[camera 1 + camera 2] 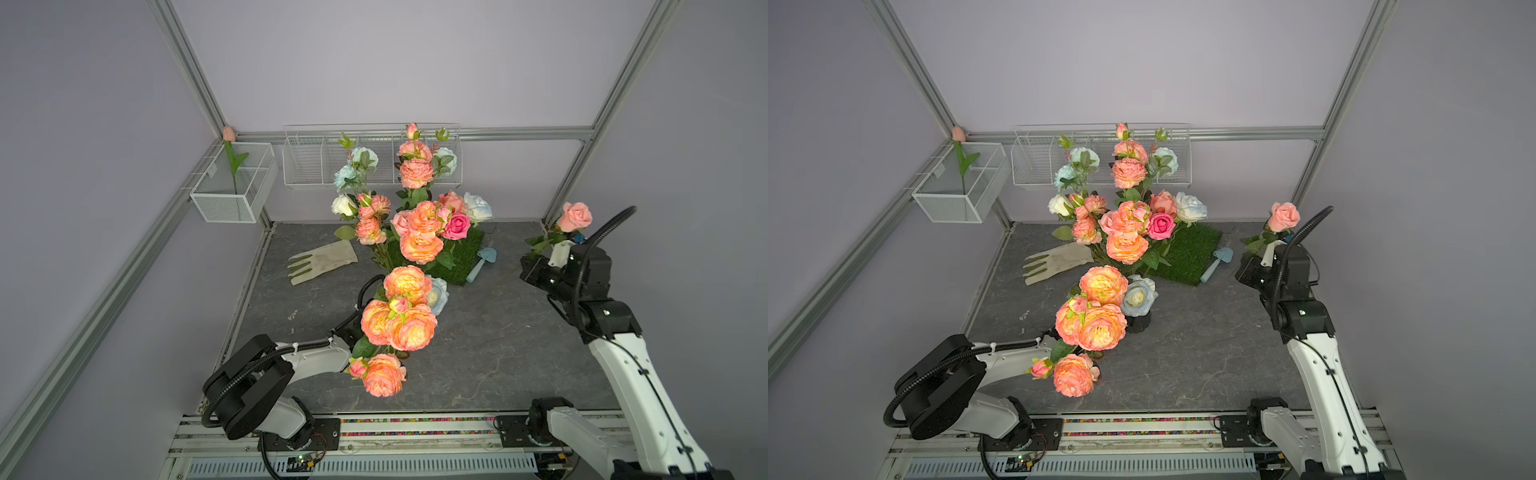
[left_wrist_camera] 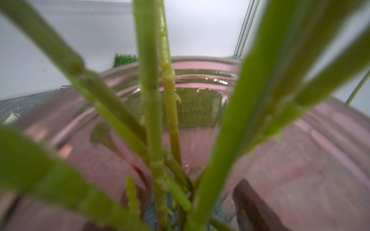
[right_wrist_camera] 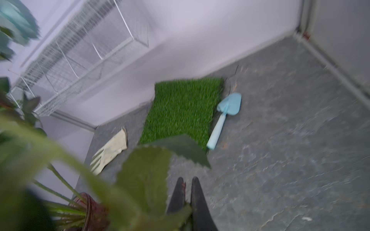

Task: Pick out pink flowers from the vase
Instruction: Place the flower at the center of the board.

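The right gripper moves down toward the blue trowel next and releases the stem on the bare tabletop (image 1: 494,293) (image 3: 240,165) beside the trowel's handle, since the clear spot lies below.
The dark ribbed vase (image 1: 1139,323) stands mid-table, mostly hidden under the blooms in both top views. Many pink flowers (image 1: 409,326) fan out of it, peach peonies in front and a magenta rose (image 1: 457,226) behind. My left gripper is hidden under these flowers. Its wrist view is filled with green stems (image 2: 152,120) and the vase's glass wall (image 2: 320,160), with one dark finger (image 2: 252,202) against the glass. My right gripper (image 3: 187,180) is raised at the far right, shut on the stem of a single pink rose (image 1: 575,217).
White and pale blue roses (image 1: 438,293) sit among the blooms. A glove (image 1: 322,262), a grass mat (image 1: 461,257) and a blue trowel (image 1: 482,262) lie behind the vase. A wire rack (image 1: 316,162) hangs on the back wall. A mesh box (image 1: 232,199) at left holds a tulip.
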Robot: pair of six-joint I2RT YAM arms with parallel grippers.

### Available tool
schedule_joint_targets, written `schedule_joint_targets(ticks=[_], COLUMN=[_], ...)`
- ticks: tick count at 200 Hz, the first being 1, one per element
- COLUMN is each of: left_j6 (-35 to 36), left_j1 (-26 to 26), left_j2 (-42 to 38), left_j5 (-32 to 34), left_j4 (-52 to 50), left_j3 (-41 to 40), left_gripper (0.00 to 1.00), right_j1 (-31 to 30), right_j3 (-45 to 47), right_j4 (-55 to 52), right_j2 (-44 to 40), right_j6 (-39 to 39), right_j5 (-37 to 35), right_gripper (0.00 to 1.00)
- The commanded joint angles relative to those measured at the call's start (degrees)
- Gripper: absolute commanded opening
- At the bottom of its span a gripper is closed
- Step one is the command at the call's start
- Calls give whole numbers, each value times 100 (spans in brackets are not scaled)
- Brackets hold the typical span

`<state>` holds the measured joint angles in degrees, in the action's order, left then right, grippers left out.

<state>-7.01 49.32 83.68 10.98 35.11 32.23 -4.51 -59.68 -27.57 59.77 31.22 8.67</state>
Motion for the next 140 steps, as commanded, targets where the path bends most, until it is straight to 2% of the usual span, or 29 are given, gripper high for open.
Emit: schedule_joint_targets(ticks=[1,26,61,69,82,89,102,140], left_j6=[6,102,137,130,98,79,57,49], left_j1=[-72,-72,-73,-72,-72,-76,-74,-72], left_j2=[244,228,279,299,324,333,355,383], left_j5=[-126,-254,-419,-465,-497,-517,-544,-685], left_j4=[-760,-636,-703,-708,-699,-701,-681,-681], left_j3=[-253,-294,-244,-227,-204,-191,-169,-122], left_gripper=[0,0,0,0,0,0,0,0], right_j1=[40,39,-6,-58,-162,-246,-438,-1176], right_j3=[346,703,1660,1792,1875,1838,1740,1547], right_j4=[-95,463,2420,2796,3291,3307,3263,2517], right_j2=[616,1387,2319,2504,2696,2709,2561,1359], right_j6=[501,799,1750,1929,1975,1946,1689,579], right_j5=[1460,1381,858,737,599,513,408,-539], right_gripper=[8,10,15,22,45,53,60,64])
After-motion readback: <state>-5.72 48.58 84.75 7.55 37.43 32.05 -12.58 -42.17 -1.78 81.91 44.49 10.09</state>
